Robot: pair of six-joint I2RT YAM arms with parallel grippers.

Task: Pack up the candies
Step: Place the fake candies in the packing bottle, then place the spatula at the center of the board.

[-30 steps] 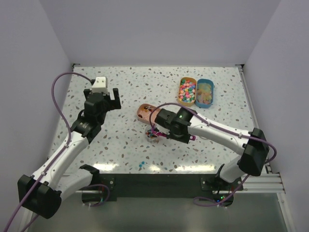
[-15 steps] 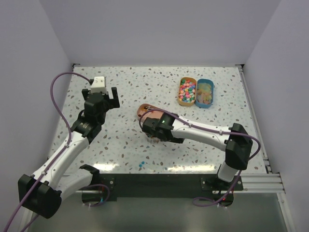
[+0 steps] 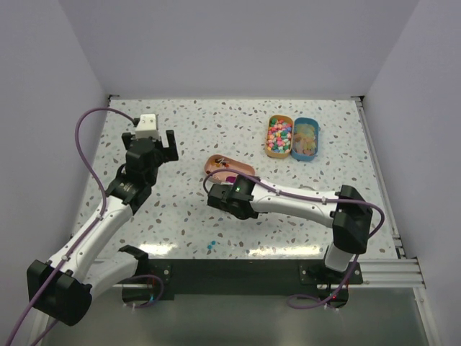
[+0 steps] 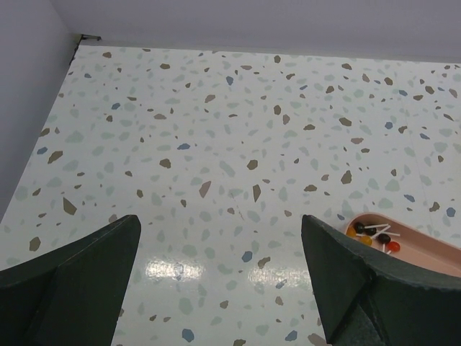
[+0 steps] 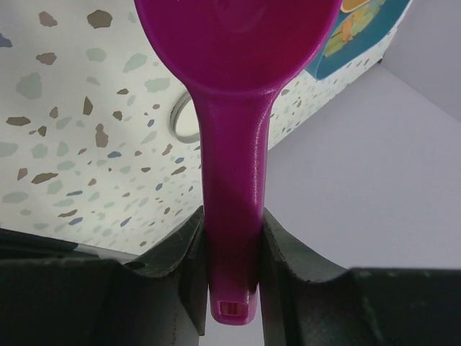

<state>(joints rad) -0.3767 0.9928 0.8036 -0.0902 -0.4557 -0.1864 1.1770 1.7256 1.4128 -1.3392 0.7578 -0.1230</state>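
Note:
The scoop next goes from the pink tray toward the right in the top view with my right gripper, to get down onto empty table [image 3: 286, 177] with room.
My right gripper [image 3: 229, 192] is shut on the handle of the purple scoop [image 5: 234, 130], just in front of the pink tray [image 3: 218, 163]. In the right wrist view the gripper [image 5: 232, 234] clamps the handle, and the scoop's bowl shows from its inside. The dark mixed candies [image 4: 372, 232] lie in the pink tray [image 4: 425, 249]; they also show in the top view [image 3: 222, 163]. My left gripper [image 3: 160, 147] is open and empty, left of the tray; its fingers [image 4: 86, 259] spread wide over bare table.
An orange tin of bright pastel candies [image 3: 279, 135] and a blue tin [image 3: 305, 138] stand at the back right. A clear round rim [image 5: 186, 124] shows beside the scoop. Two small blue pieces [image 3: 210, 245] lie near the front edge.
My right gripper has swung left with the scoop and now covers the small container it hovered beside. The left arm has barely moved.

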